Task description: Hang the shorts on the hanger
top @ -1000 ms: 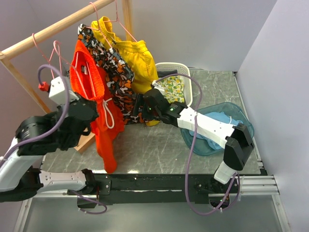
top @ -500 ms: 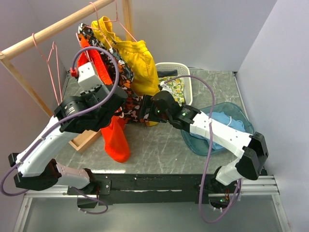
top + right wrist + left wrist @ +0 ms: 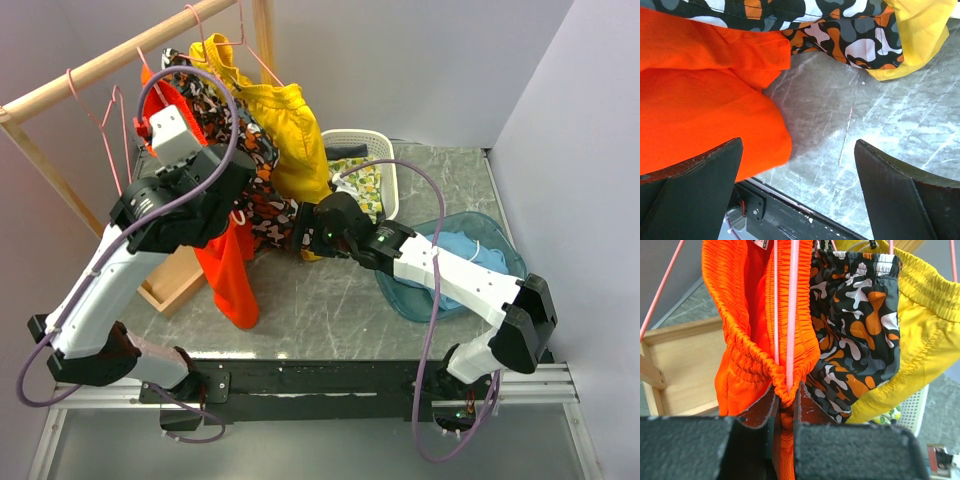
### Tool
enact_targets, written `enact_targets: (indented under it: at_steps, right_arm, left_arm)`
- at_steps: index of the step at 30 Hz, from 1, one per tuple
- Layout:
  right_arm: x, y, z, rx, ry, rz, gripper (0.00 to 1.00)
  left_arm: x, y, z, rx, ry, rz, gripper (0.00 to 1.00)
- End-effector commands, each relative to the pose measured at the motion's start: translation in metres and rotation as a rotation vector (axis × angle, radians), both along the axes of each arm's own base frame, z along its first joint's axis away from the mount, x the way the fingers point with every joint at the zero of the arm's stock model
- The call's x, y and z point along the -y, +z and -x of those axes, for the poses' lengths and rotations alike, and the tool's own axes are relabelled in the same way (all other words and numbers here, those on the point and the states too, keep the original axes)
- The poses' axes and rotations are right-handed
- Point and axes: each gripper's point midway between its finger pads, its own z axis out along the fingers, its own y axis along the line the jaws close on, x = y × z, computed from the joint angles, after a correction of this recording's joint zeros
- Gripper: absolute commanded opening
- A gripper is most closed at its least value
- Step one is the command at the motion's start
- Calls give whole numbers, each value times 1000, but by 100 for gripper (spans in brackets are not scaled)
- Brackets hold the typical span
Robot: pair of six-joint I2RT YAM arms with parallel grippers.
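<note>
Next, my left gripper moves the shorts' bunched orange waistband outward toward the wooden bar (image 3: 152, 38) and releases it. The pink hanger wire runs inside the shorts' waist opening.
The bright orange shorts (image 3: 232, 280) hang down from my left gripper (image 3: 235, 198), which is raised beside the clothes rail. In the left wrist view the gripper (image 3: 785, 405) is shut on the bunched orange waistband (image 3: 747, 350) together with a pink hanger wire (image 3: 792, 315) that runs up through the waist opening. My right gripper (image 3: 305, 235) is low over the table by the shorts' leg. Its view shows it (image 3: 797, 175) wide open with nothing between the fingers and the orange fabric (image 3: 700, 100) just to its left.
Camouflage shorts (image 3: 255, 195) and yellow shorts (image 3: 285, 125) hang on the wooden rail (image 3: 100, 65). A spare pink hanger (image 3: 105, 130) hangs further left. A wooden crate (image 3: 170, 285), a white basket (image 3: 388, 160) and a teal basin (image 3: 500, 255) stand on the marble table (image 3: 340, 300).
My left arm has swung to the right, carrying the orange shorts and hanger towards the rail. The right arm has shifted slightly and stays open.
</note>
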Motion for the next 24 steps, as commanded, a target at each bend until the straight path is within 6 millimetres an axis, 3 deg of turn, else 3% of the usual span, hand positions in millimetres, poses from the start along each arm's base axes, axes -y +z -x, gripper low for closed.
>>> enact_targets:
  at_steps: [1,11,24]
  right_arm:
    - [3,22,5,45,13,-27,100]
    - [6,28,7,59,20,-25,100]
    - [8,25,8,50,27,-7,100]
  left_arm:
    - [-6,20,-12,65,49,-9,1]
    - [-14,31,-33,80,115,-9,1]
    - [-42,38,-48,87,192,-24,1]
